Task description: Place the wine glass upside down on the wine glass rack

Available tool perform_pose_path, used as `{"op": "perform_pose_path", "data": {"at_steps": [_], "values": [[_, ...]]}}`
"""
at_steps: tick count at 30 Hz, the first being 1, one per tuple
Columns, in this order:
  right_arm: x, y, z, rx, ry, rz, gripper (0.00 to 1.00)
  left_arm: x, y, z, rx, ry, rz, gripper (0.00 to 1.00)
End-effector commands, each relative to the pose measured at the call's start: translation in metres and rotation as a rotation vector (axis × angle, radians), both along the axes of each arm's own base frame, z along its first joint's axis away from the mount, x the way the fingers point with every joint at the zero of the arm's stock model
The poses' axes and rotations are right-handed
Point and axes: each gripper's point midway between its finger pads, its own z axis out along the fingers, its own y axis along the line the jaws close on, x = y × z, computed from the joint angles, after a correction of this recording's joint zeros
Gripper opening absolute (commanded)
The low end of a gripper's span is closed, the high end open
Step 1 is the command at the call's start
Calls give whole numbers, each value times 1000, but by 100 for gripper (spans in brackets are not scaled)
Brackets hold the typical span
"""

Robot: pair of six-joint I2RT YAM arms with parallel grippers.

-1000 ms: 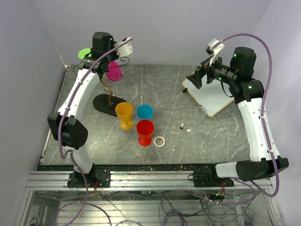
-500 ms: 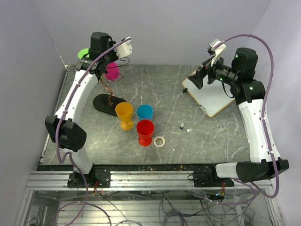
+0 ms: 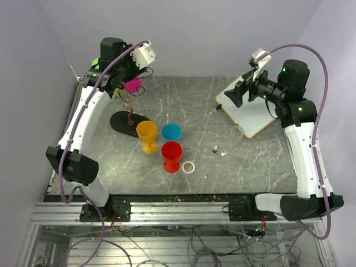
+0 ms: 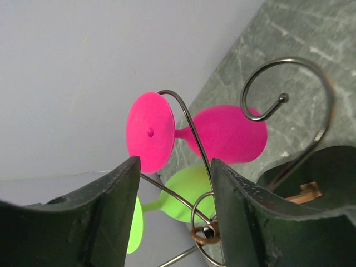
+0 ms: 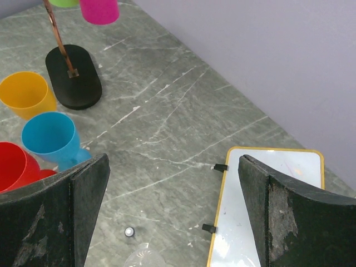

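Note:
Next, my right gripper will go left in the top view and down onto the uncrowded whiteboard side of the blue cup's rim, as the cup lies below.
The pink wine glass hangs upside down on the wine glass rack, its foot caught on a wire arm. A green glass hangs behind it. My left gripper is open, and only rack wires pass between its fingers; it touches neither glass. From above, the left gripper sits just up-left of the pink glass, near the rack's top. My right gripper hovers open and empty over the whiteboard's edge.
Yellow, blue and red cups stand beside the rack base. A tape ring, a small cap and a clear glass lie mid-table. A yellow-rimmed whiteboard lies at the right.
My left gripper has opened and drawn back up and left from the pink glass, which stays hanging on the rack. The right arm has shifted slightly to the right.

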Motion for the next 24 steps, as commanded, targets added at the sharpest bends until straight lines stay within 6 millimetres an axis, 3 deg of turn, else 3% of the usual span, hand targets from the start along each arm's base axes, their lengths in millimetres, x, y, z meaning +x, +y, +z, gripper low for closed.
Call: {"op": "perform_pose_path", "data": {"at_steps": [1,3,6,15,19,24], "values": [[0,-5,-3,-31,-23,-4,100,-33,-21,41,-181,-40,-85,69],[0,-4,-15,-61,3,15,100,-44,-26,44,-226,-33,-108,77],[-6,8,-36,-92,72,75,99,-63,-30,47,-296,-16,-130,99],[-21,88,-84,-198,128,194,91,-102,-34,31,-484,112,-88,100],[-22,122,-108,-168,166,233,89,-110,-28,47,-559,64,-42,100],[-30,162,-159,-243,278,286,78,-117,-7,63,-594,-10,37,100]]}}
